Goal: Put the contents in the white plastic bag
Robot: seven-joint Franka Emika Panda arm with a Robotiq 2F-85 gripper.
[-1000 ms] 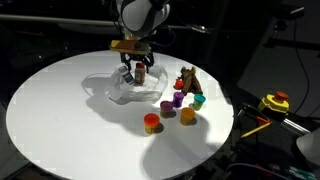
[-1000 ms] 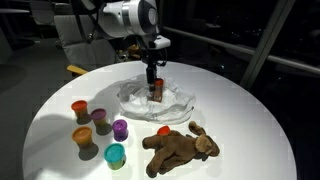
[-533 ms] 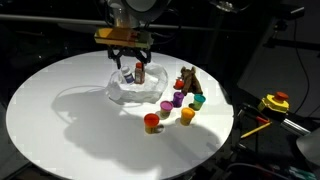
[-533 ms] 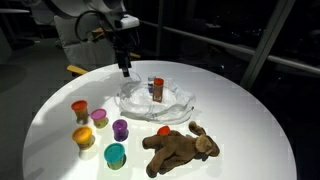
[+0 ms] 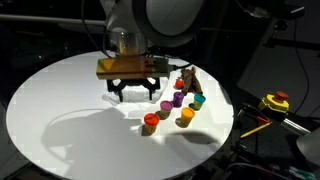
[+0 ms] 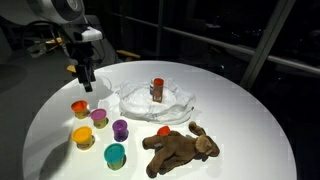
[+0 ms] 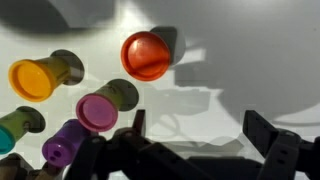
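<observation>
I will move my gripper up and to the left in the wrist view and lower it around the red cup [image 5: 151, 122] [image 7: 146, 56], because the cup is still standing outside the bag.
The crumpled white plastic bag [image 6: 175, 103] lies on the round white table with a small red-capped can [image 6: 157, 90] standing upright in it. Several small cups stand beside it: red [image 6: 80, 107] [image 7: 146, 55], pink [image 6: 99, 117] [image 7: 100, 108], yellow [image 6: 84, 136] [image 7: 35, 78], purple [image 6: 120, 129] and teal [image 6: 115, 155]. A brown plush dog [image 6: 180, 147] [image 5: 188, 80] lies near them. My gripper [image 6: 86, 86] [image 5: 136, 97] [image 7: 200, 130] is open and empty, hovering above the table close to the red cup and away from the bag.
A small red object [image 6: 163, 130] lies between the bag and the plush. The table edge [image 5: 60, 160] curves round near the front. A yellow and red device [image 5: 275, 102] sits off the table beside it. The surroundings are dark.
The gripper let go of the can, which now stands in the bag. It rose and swung away from the bag to above the cups.
</observation>
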